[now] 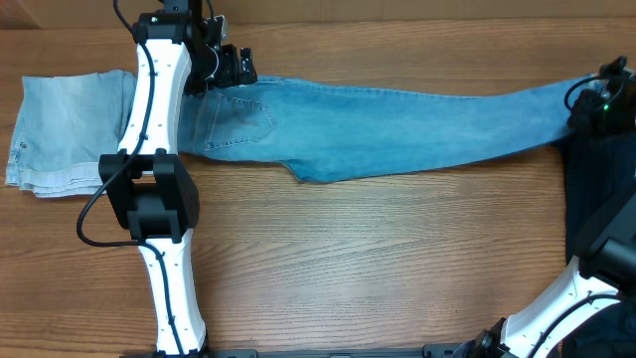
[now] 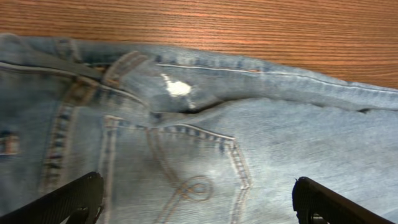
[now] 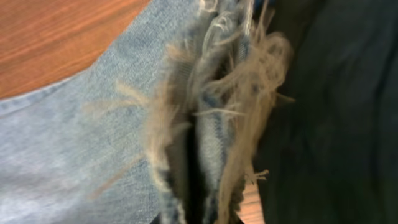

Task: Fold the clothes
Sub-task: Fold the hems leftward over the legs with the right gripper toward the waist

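Note:
The robot's right gripper will lift the frayed hem (image 3: 211,124) next, then lower it over the leg toward the back pocket (image 2: 193,168).
A long pair of faded light-blue jeans (image 1: 397,119) lies stretched flat across the back of the table, waist to the left and leg ends to the right. My left gripper (image 1: 227,68) hovers open over the waist. In the left wrist view its fingers (image 2: 68,202) stand wide apart over the stitched back pocket (image 2: 193,168), with nothing between them. My right gripper (image 1: 594,103) is shut on the frayed hem (image 3: 211,124) of the leg end at the far right. A paler washed-denim piece (image 1: 60,134) lies folded at the far left.
The left arm (image 1: 159,169) reaches up the table between the folded piece and the jeans. A dark navy garment lies at the table's right edge. Bare wood (image 1: 378,259) lies in front of the jeans.

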`<state>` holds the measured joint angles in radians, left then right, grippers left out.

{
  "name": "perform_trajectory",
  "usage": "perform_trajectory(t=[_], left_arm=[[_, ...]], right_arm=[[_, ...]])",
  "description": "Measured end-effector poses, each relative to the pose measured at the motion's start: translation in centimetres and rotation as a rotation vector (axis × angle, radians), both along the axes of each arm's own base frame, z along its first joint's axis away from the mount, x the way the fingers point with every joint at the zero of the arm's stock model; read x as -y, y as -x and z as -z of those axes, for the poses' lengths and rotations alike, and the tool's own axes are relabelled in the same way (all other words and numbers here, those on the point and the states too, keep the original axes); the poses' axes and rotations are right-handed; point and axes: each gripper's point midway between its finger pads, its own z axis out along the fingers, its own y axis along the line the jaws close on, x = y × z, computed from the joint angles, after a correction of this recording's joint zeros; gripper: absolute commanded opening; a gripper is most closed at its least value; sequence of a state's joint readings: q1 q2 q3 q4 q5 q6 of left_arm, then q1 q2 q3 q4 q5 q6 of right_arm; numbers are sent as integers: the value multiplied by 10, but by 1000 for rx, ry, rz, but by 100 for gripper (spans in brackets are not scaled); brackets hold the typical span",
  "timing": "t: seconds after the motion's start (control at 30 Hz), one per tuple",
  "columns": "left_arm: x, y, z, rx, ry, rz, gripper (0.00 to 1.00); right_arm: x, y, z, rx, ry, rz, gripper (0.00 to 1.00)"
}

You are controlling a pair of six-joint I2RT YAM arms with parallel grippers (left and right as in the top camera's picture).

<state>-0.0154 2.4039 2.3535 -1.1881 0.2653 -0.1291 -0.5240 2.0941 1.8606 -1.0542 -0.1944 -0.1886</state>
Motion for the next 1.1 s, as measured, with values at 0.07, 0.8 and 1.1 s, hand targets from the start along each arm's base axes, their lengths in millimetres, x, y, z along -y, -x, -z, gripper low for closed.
perform_trajectory(t=[0.07, 0.8, 1.1], left_arm=[[0, 0, -2, 6, 0, 0, 100], [-55, 0, -151, 342, -151, -186, 100], [-74, 1, -151, 338, -169, -227, 100]], right_arm=[[0, -7, -19, 23, 22, -13, 4], [-240, -30, -44, -45, 35, -591, 4], [-341, -19, -48, -13, -56, -738, 4]])
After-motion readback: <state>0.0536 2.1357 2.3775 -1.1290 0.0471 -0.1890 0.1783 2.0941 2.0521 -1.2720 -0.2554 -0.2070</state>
